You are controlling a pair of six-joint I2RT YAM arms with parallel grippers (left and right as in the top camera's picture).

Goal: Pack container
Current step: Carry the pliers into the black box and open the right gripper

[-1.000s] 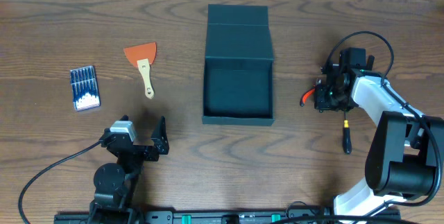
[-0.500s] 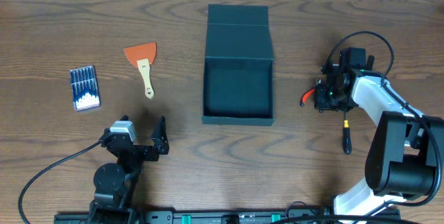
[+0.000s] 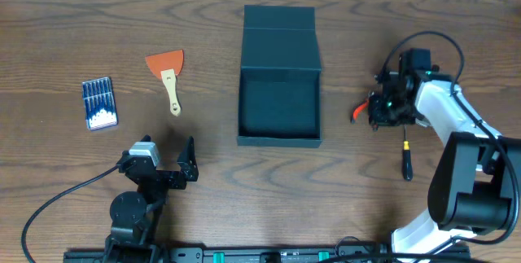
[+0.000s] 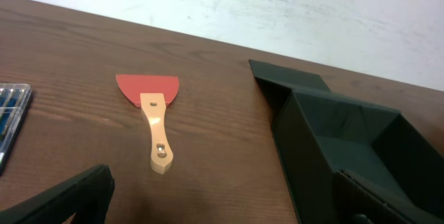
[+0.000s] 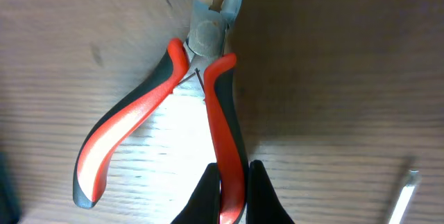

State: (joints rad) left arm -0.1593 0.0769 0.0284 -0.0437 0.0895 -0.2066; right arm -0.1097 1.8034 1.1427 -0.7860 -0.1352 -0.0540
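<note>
The container's empty bottom is to the left of my right gripper in the overhead view. My right gripper will next lift the pliers (image 5: pixel 208 92), carry them over that bottom, lower them and release them.
The dark teal-black container (image 3: pixel 279 137) stands open at the table's middle, its flap lid folded back behind it; it also shows in the left wrist view (image 4: pixel 305 141). My right gripper (image 5: pixel 231 182) is shut on one handle of the red-and-black pliers (image 5: pixel 208 92), right of the container in the overhead view (image 3: pixel 358 114). My left gripper (image 3: pixel 172 165) is open and empty near the front edge, pointing toward an orange scraper with a wooden handle (image 3: pixel 168 76), also seen in the left wrist view (image 4: pixel 154 116).
A small blue case of white-tipped bits (image 3: pixel 99 103) lies at the far left. A black-handled screwdriver (image 3: pixel 406 159) lies near the right arm's base; its metal tip shows in the right wrist view (image 5: pixel 406 189).
The right gripper and pliers have shifted slightly up and away from the table's front. The left arm has not moved.
</note>
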